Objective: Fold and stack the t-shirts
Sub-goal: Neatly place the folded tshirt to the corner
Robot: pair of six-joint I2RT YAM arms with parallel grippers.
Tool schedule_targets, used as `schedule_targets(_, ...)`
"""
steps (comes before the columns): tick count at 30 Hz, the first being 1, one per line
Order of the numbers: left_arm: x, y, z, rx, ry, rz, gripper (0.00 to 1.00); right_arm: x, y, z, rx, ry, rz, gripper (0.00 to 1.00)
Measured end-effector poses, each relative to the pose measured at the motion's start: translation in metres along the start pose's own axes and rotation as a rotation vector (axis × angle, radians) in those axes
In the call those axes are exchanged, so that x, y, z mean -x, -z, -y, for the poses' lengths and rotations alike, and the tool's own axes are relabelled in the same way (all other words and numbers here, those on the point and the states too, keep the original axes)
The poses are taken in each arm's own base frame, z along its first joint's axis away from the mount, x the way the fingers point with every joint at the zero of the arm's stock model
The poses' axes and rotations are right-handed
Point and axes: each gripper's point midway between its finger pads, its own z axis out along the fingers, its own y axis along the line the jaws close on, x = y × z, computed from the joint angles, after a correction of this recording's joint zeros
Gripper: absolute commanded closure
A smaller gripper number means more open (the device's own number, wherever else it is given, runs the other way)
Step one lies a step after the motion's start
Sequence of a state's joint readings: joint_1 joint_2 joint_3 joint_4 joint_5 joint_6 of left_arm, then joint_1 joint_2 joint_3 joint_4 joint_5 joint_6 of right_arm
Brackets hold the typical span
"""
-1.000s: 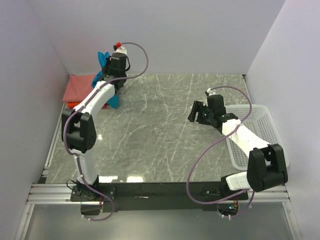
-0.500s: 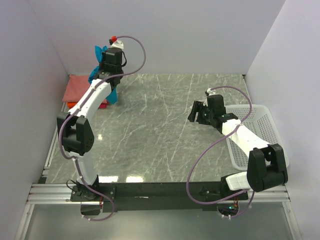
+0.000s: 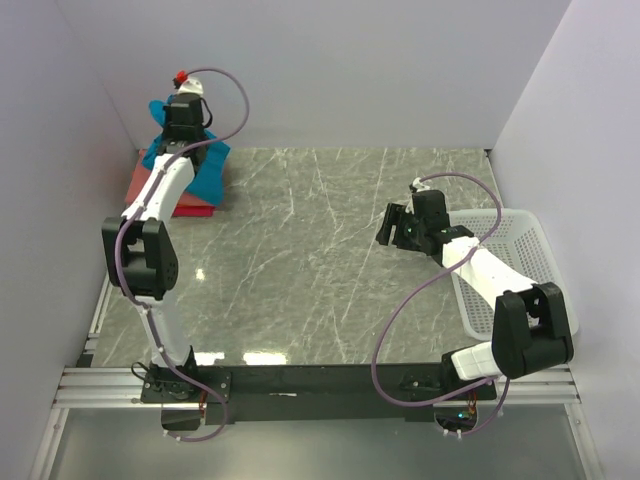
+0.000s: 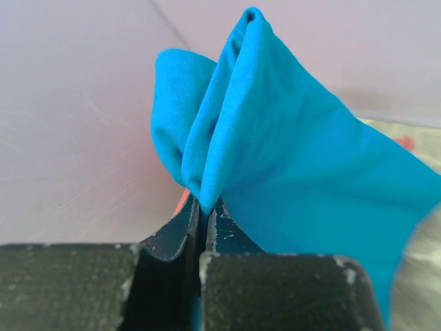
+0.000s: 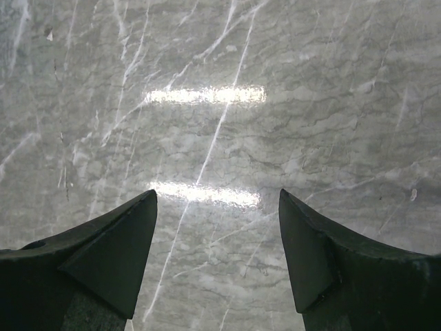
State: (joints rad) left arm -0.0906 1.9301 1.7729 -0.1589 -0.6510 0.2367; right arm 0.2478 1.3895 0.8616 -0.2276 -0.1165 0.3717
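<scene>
My left gripper moves down over the folded salmon-pink shirt (image 3: 150, 178) (image 4: 182, 201) and toward the nearby side wall next, since the hanging teal-blue t-shirt leaves that shirt's wall-side edge bare.
My left gripper (image 3: 183, 128) is at the far left corner, shut on the teal-blue t-shirt (image 3: 205, 168), which hangs down over the folded salmon-pink shirt (image 3: 143, 177) and the orange-red one (image 3: 190, 207) beneath it. In the left wrist view the jaws pinch a bunched fold of the teal-blue t-shirt (image 4: 275, 138) at my gripper (image 4: 203, 207). My right gripper (image 3: 388, 225) hovers open and empty over the marble table, right of centre. In the right wrist view my right gripper (image 5: 217, 227) shows only marble between its fingers.
A white plastic mesh basket (image 3: 520, 260) stands at the right edge of the table, under my right arm. White walls close the back and both sides. The grey marble tabletop (image 3: 320, 260) spreads between the arms.
My left gripper has carried the teal-blue t-shirt left and toward the back corner, over the pink and orange-red stack. The right arm has not moved.
</scene>
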Motion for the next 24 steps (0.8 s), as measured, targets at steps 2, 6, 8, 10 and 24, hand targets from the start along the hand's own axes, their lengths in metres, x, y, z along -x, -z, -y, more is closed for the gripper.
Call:
schedule_targets(2,-0.015,-0.019,-0.002,0.009,0.007,-0.019,1.0,-0.001,-0.001,0.001,-0.004,-0.001,-0.004,0.22)
schedule_targets(6,-0.055,-0.054,0.003,0.028,-0.004,-0.08,0.99,-0.002,-0.002,0.003,-0.013,-0.001,-0.008,0.22)
schedule_targets(8,-0.077,-0.072,0.008,0.035,-0.014,-0.116,1.0,-0.002,-0.002,0.003,-0.016,-0.001,-0.007,0.22)
schedule_targets(10,-0.096,-0.084,0.011,0.041,-0.022,-0.149,1.0,-0.003,-0.002,0.003,-0.016,-0.002,-0.01,0.22)
schedule_targets(24,-0.135,-0.113,-0.009,0.114,0.106,-0.204,0.91,-0.009,-0.001,0.009,-0.048,-0.019,-0.036,0.22)
